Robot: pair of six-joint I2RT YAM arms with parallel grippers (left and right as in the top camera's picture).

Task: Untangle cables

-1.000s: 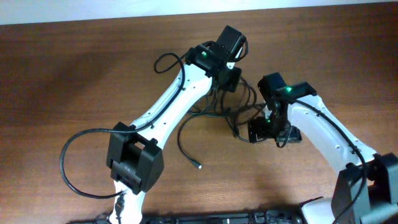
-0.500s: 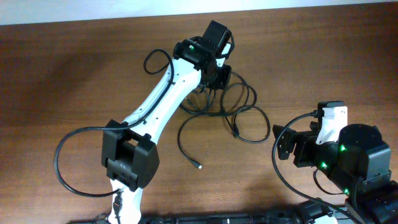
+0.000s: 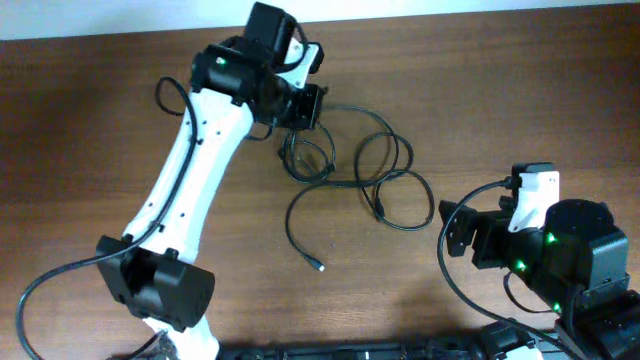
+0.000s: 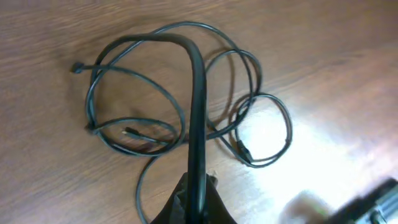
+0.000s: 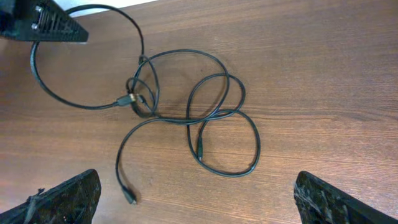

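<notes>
My left gripper should lift the cord out of the loops next, toward its left in the overhead view. It should then lower the cord and let it go, because bare wood is there.
The cables (image 3: 385, 170) are thin black cords lying in loose overlapping loops on the wooden table, right of centre. One free plug end (image 3: 319, 266) trails toward the front. My left gripper (image 3: 302, 108) is at the loops' far-left side, shut on one cable (image 4: 198, 93). That cable rises from the jaws (image 4: 199, 196) and bends over into the loops. My right gripper (image 3: 452, 232) is open and empty, pulled back at the front right, apart from the cables. The right wrist view shows the whole bundle (image 5: 205, 93) ahead of its wide-spread fingers (image 5: 199, 199).
The table's far edge (image 3: 450, 12) runs just behind the left gripper. The left arm's thick black cable (image 3: 50, 280) loops at the front left. The right arm's body (image 3: 580, 260) fills the front right corner.
My left gripper has moved left and toward the far edge, drawing its cable with it and spreading the loops. My right arm was still at the cables a second ago and has risen away from them since.
</notes>
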